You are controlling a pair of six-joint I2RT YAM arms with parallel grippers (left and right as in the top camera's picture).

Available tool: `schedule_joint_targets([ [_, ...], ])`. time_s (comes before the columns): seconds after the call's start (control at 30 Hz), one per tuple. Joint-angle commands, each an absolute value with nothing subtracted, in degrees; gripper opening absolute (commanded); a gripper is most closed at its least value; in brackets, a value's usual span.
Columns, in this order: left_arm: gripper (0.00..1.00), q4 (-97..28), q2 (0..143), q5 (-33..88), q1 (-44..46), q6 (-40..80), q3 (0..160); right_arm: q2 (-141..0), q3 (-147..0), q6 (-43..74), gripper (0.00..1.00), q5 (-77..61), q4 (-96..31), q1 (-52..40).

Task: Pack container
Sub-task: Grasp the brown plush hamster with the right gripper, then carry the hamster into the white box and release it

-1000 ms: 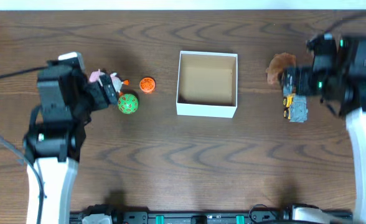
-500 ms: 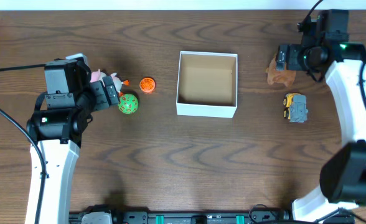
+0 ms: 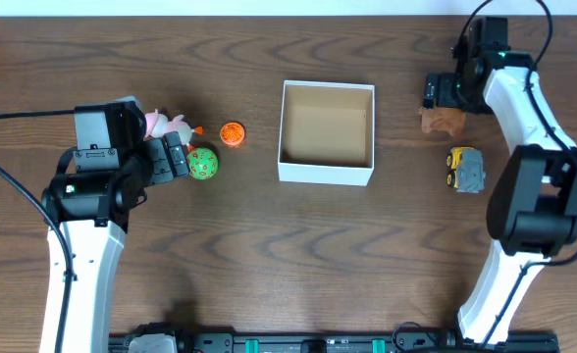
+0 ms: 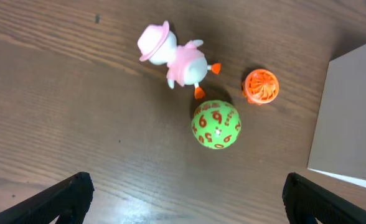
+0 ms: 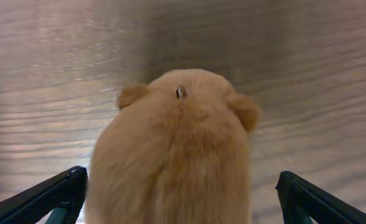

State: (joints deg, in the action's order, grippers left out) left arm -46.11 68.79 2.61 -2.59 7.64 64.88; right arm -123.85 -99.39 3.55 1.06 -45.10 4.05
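Next, my right gripper moves down around the brown plush animal, around its furry body (image 3: pixel 444 121) (image 5: pixel 172 165), and closes. My open fingers already stand on either side of the animal.
The container (image 3: pixel 326 175), a square white box with a tan floor, stands empty at the table's centre; its white wall shows in the left wrist view (image 4: pixel 351 118). My left gripper (image 3: pixel 176 155) is open and empty, just left of a green numbered ball (image 3: pixel 202 163). The left wrist view (image 4: pixel 184 193) shows the ball (image 4: pixel 215 125), a pink duck (image 4: pixel 173 56) and an orange toy (image 4: pixel 261 86) ahead of the jaws. My right gripper (image 3: pixel 441 93) is open over a brown plush animal (image 3: pixel 444 118). In the right wrist view (image 5: pixel 183 190) its fingers straddle the plush (image 5: pixel 177 124).
The pink duck (image 3: pixel 169 126) and orange toy (image 3: pixel 233 132) lie left of the container. A yellow and grey toy truck (image 3: pixel 466 169) sits right of the container, below the plush.
My right arm swung from above the truck up and left to the plush. My left gripper shifted slightly right, closer to the green ball.
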Motion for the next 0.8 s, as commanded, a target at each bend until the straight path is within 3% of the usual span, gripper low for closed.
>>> schedule_joint_targets([
  [0.0,0.98,-46.3,68.82,2.44,-2.87,7.38,66.24,-126.17,-101.01,5.72,0.99,1.72,-45.17,3.7],
  [0.13,0.98,-46.28,68.82,2.44,-2.87,7.57,66.24,-128.86,-101.01,5.74,0.91,1.58,-45.06,3.22],
  [0.23,0.98,-46.3,68.82,2.44,-2.87,7.57,66.24,-131.31,-101.01,5.74,0.77,1.5,-45.39,2.9],
  [0.33,0.98,-46.63,68.82,2.44,-2.87,7.55,66.24,-132.05,-101.01,5.78,0.36,1.48,-46.57,2.85],
  [0.4,0.98,-47.35,68.82,2.44,-2.87,7.55,66.24,-131.48,-101.3,5.78,0.2,1.74,-47.62,2.81],
  [0.47,0.98,-47.75,68.82,2.42,-2.87,7.55,66.24,-130.08,-102.13,5.78,0.11,1.93,-49.28,2.7],
  [0.63,0.98,-47.72,68.82,2.42,-2.87,7.53,66.24,-123.33,-105.95,6.46,0.02,1.98,-54.65,1.28],
  [0.77,0.98,-47.72,68.82,2.42,-2.87,7.55,66.24,-116.29,-109.45,10.63,0.01,1.85,-59.31,-2.13],
])
